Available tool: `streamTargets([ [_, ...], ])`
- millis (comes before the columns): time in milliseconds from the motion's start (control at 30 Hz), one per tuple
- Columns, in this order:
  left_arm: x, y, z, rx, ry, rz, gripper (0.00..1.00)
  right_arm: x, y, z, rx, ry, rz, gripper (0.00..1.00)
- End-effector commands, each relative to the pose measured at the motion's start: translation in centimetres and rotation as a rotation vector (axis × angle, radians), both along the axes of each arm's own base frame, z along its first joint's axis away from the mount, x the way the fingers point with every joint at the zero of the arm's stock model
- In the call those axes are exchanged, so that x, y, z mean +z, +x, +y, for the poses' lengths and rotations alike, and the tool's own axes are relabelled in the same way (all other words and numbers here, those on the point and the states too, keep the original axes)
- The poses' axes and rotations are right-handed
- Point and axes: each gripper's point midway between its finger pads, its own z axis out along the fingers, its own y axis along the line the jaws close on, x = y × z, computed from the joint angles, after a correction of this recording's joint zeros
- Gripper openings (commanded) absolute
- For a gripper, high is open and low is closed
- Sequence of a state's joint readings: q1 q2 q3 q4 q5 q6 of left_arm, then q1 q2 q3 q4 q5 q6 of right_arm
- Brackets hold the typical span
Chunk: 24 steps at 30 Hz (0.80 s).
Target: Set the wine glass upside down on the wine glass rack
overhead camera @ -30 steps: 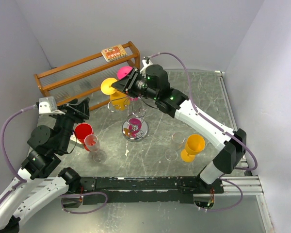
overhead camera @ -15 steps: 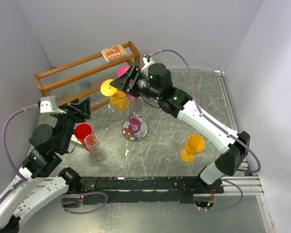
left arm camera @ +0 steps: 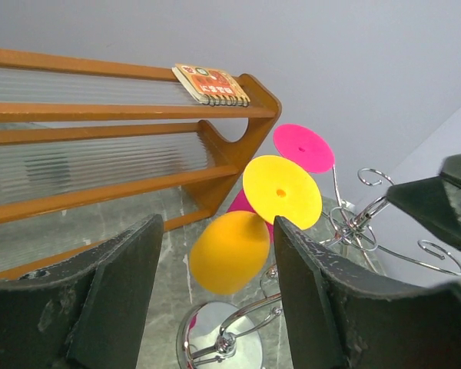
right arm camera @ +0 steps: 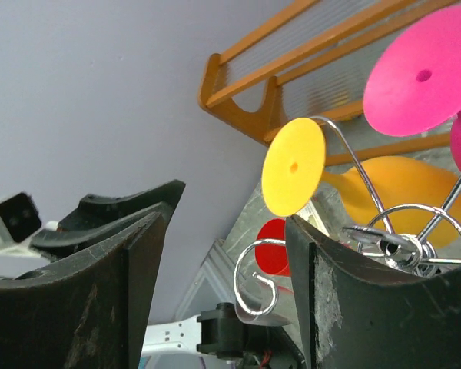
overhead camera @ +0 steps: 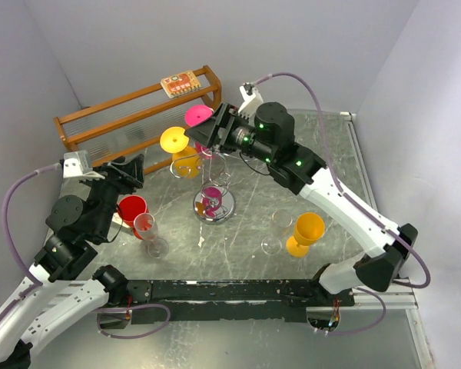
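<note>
The clear glass stands below my right gripper and to its right in the top view, so I will swing my right gripper back, turn it down and lower it onto the glass's open rim.
The silver wire wine glass rack (overhead camera: 213, 204) stands mid-table on its round chrome base. A yellow wine glass (overhead camera: 186, 160) hangs upside down on one of its left arms, foot up, and a pink wine glass (overhead camera: 198, 115) hangs behind it. My right gripper (overhead camera: 210, 138) is open and empty just right of the two hanging glasses. In the right wrist view (right arm camera: 227, 223) a scroll end of the rack (right arm camera: 253, 280) lies between its fingers. My left gripper (overhead camera: 131, 171) is open and empty at the left. It faces the yellow glass (left arm camera: 229, 250) from a distance.
A brown wooden shelf (overhead camera: 138, 115) with a small notebook (overhead camera: 179, 83) on top stands at the back left. A red glass (overhead camera: 132, 207) and a clear glass (overhead camera: 148, 231) stand by the left arm. Another yellow glass (overhead camera: 306, 232) and a clear glass (overhead camera: 276, 231) stand right of the rack.
My right gripper has drawn back to the right, away from the yellow glass, which stays hanging on the rack. The left arm has not moved.
</note>
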<state>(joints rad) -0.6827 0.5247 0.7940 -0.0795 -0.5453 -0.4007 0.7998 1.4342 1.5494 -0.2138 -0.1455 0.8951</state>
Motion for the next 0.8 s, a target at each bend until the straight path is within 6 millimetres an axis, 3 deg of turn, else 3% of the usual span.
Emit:
streamTargets([
  [0, 1.5, -0.7, -0.1, -0.032, -0.01, -0.029, 0.7, 2.5, -1.4, -1.9, 0.029, -0.036, -0.207, 0.64],
  [233, 2.1, -1.0, -1.2, -0.091, 0.025, -0.051, 0.75, 1.7, -2.3, -8.1, -0.125, -0.218, -0.327, 0.64],
  [367, 2.7, -1.2, -2.0, -0.135, 0.079, -0.077, 0.79, -0.7, -1.5, -13.5, -0.333, -0.402, -0.235, 0.61],
  [533, 3.3, -1.4, -2.7, -0.176, 0.113, -0.107, 0.83, -3.9, -2.4, -20.4, -0.551, -0.576, -0.121, 0.61],
  [700, 3.9, -1.5, -3.2, -0.202, 0.133, -0.135, 0.86, -7.8, -4.6, -23.1, -0.554, -0.718, 0.001, 0.61],
  [767, 4.2, -1.5, -3.4, -0.211, 0.142, -0.147, 0.87, -9.1, -5.6, -23.0, -0.486, -0.769, 0.03, 0.58],
])
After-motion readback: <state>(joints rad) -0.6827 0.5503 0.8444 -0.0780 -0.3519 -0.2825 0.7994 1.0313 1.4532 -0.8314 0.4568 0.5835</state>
